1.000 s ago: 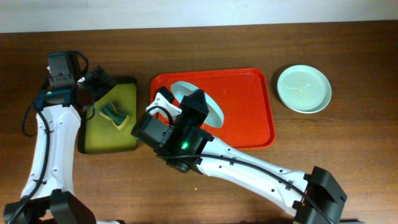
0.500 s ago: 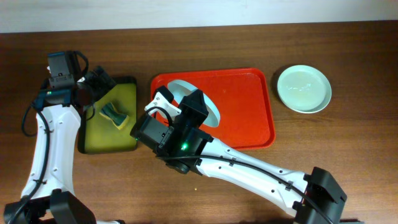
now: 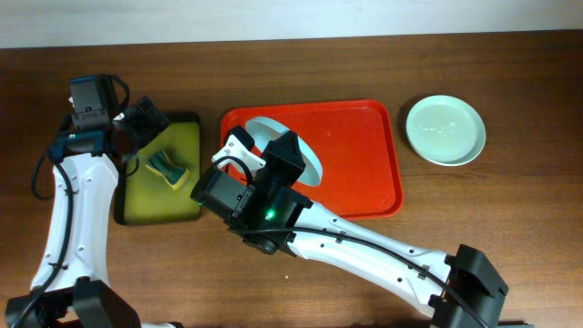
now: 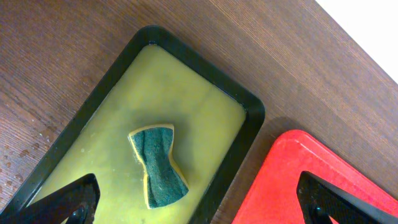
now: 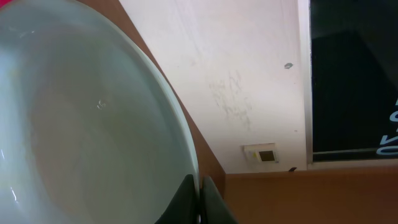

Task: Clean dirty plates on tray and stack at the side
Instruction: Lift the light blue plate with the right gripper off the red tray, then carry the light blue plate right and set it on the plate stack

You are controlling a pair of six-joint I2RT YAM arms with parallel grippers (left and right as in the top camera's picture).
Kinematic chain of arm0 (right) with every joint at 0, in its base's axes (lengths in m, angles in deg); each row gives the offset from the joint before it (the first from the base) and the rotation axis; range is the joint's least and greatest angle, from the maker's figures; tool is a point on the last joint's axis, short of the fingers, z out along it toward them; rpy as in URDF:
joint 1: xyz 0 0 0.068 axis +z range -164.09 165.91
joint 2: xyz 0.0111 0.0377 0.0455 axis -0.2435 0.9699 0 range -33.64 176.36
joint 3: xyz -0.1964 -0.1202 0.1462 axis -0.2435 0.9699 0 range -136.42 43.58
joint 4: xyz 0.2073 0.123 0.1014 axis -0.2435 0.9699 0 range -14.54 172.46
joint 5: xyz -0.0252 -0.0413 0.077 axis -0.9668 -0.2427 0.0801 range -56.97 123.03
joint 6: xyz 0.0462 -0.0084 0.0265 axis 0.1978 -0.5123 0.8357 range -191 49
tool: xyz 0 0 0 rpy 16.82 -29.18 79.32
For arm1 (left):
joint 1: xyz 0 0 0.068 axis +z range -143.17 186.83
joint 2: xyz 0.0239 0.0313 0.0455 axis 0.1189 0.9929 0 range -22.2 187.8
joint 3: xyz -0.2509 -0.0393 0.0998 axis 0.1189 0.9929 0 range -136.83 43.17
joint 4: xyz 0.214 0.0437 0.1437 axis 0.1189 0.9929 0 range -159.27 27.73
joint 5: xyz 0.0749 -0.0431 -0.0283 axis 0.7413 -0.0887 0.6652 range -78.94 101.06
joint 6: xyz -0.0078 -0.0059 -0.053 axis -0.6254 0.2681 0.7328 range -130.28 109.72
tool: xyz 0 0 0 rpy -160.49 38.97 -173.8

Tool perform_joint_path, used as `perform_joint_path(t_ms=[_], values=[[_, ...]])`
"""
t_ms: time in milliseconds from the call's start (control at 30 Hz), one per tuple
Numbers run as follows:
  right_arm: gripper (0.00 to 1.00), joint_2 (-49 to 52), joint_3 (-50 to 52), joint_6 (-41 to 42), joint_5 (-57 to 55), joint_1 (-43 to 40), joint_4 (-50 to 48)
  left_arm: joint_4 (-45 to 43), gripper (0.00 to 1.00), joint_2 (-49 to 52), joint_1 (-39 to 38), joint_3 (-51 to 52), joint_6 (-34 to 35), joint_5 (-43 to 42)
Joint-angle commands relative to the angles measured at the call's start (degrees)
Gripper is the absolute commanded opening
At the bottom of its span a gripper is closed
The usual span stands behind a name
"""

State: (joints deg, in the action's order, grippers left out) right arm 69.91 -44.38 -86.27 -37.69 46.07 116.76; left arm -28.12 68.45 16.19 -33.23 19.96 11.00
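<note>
The mint-blue plate [image 3: 444, 130] sits alone beside the red tray [image 3: 364, 173], so my right gripper will swing over to it next, turn the tilted pale plate flat and lower it on top.
The red tray [image 3: 364, 173] lies mid-table; its corner also shows in the left wrist view [image 4: 311, 168]. My right gripper [image 3: 284, 153] is shut on the rim of a pale plate [image 3: 270, 134] and holds it tilted on edge above the tray's left part. In the right wrist view the fingers [image 5: 200, 200] pinch that rim and the plate's [image 5: 81, 124] inner face fills the left. A mint-blue plate [image 3: 444, 130] sits on the table to the right of the tray. A third plate is not in view. My left gripper [image 4: 199, 208] is open and empty over the smaller tray.
A black-rimmed yellow-green tray [image 3: 193, 164] stands left of the red tray, also in the left wrist view [image 4: 249, 112]. A green and yellow sponge [image 3: 168, 169] lies in it [image 4: 157, 164]. My right arm [image 3: 364, 246] crosses the table's front.
</note>
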Motion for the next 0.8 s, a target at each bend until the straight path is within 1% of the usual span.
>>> perform_joint_path(t_ms=[0,467,500,533,567,600,633,700,733,767], values=[[0.04,-1.29,-1.2,0.79,-1.97,0.46,-0.17,0.07,0.99,-0.04,0.17,-0.57,-0.52,-0.2],[0.04,-1.18,-1.18,1.22,-1.73,-0.24,-0.15,0.07,0.99,-0.04,0.17,-0.57,-0.52,-0.2],[0.04,-1.18,-1.18,2.73,-0.02,-0.55,-0.13,0.07,0.99,-0.04,0.17,-0.57,-0.52,-0.2],[0.04,-1.18,-0.98,4.44,8.52,-1.55,0.35,0.07,0.99,-0.04,0.17,-0.57,-0.52,-0.2],[0.04,-1.14,-0.63,4.44,15.91,-2.86,1.05,0.07,0.99,-0.04,0.17,-0.57,-0.52,-0.2],[0.04,-0.85,-0.44,5.07,20.09,-4.52,2.54,0.07,0.99,-0.04,0.17,-0.57,-0.52,-0.2],[0.04,-0.85,-0.44,8.0,20.94,-6.71,3.48,0.07,0.99,-0.04,0.17,-0.57,-0.52,-0.2],[0.04,-1.7,-0.44,8.59,18.38,-9.29,3.48,0.07,0.99,-0.04,0.17,-0.57,-0.52,-0.2],[0.04,-1.73,-0.44,12.31,19.3,-11.72,3.23,0.07,0.99,-0.04,0.17,-0.57,-0.52,-0.2],[0.04,-1.25,-0.42,14.73,27.36,-15.67,3.06,0.07,0.99,-0.04,0.17,-0.57,-0.52,-0.2]])
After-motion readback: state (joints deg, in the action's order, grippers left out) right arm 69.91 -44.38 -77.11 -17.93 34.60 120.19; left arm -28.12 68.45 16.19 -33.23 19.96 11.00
